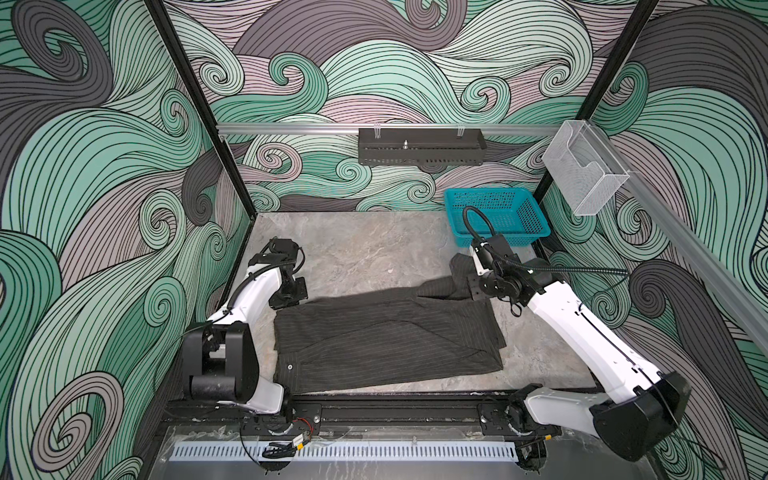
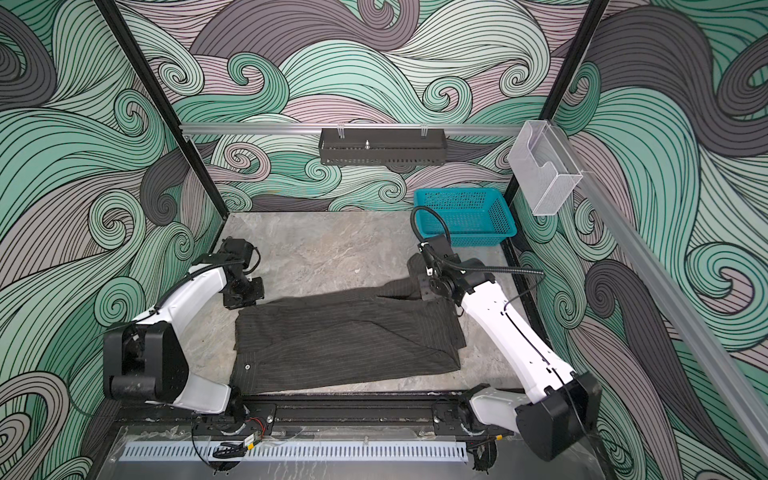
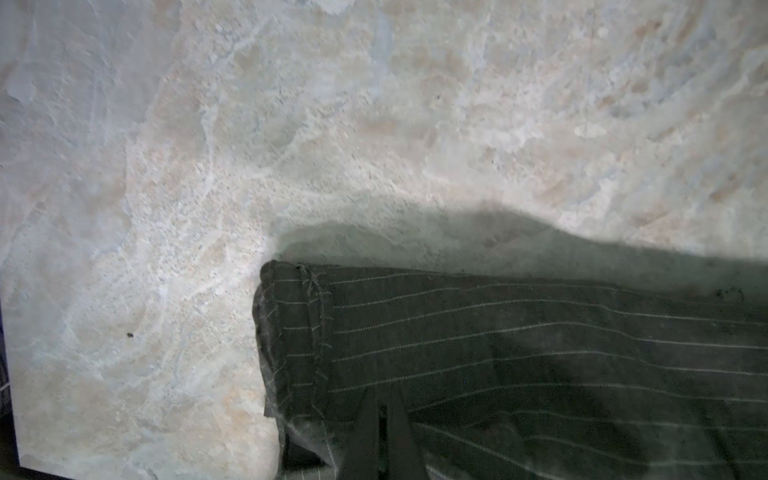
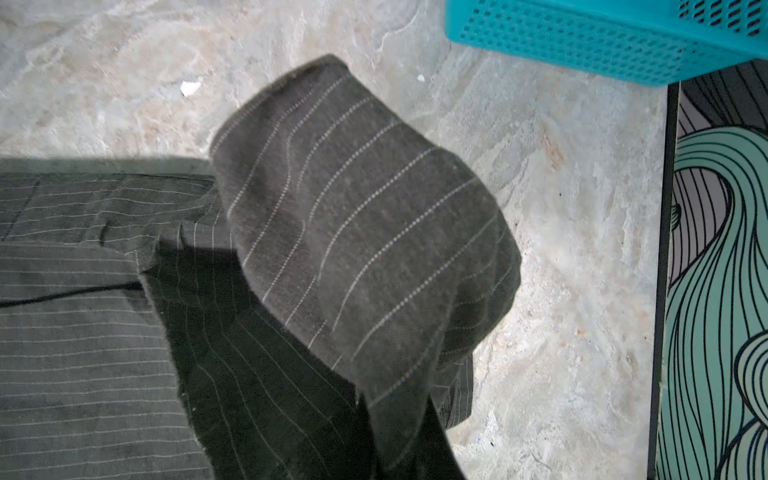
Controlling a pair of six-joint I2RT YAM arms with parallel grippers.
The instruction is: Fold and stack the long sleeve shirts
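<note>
My left gripper needs to move back next and let go of the cloth edge onto the shirt's button end, which lies back of my gripper. That cloth edge is still lifted.
The long sleeve shirt, dark charcoal with thin pale pinstripes, lies partly folded across the front half of the table. My left gripper sits at its back left corner, fingers shut on the cloth edge. At the back right corner my right gripper is shut on a flap of the shirt. That flap stands lifted off the table and drapes over the fingers, hiding most of them.
A teal mesh basket stands at the back right corner of the marble table, just behind the right wrist. A black tray hangs on the rear rail and a silver wire-mesh holder on the right side rail. Patterned walls close in three sides.
</note>
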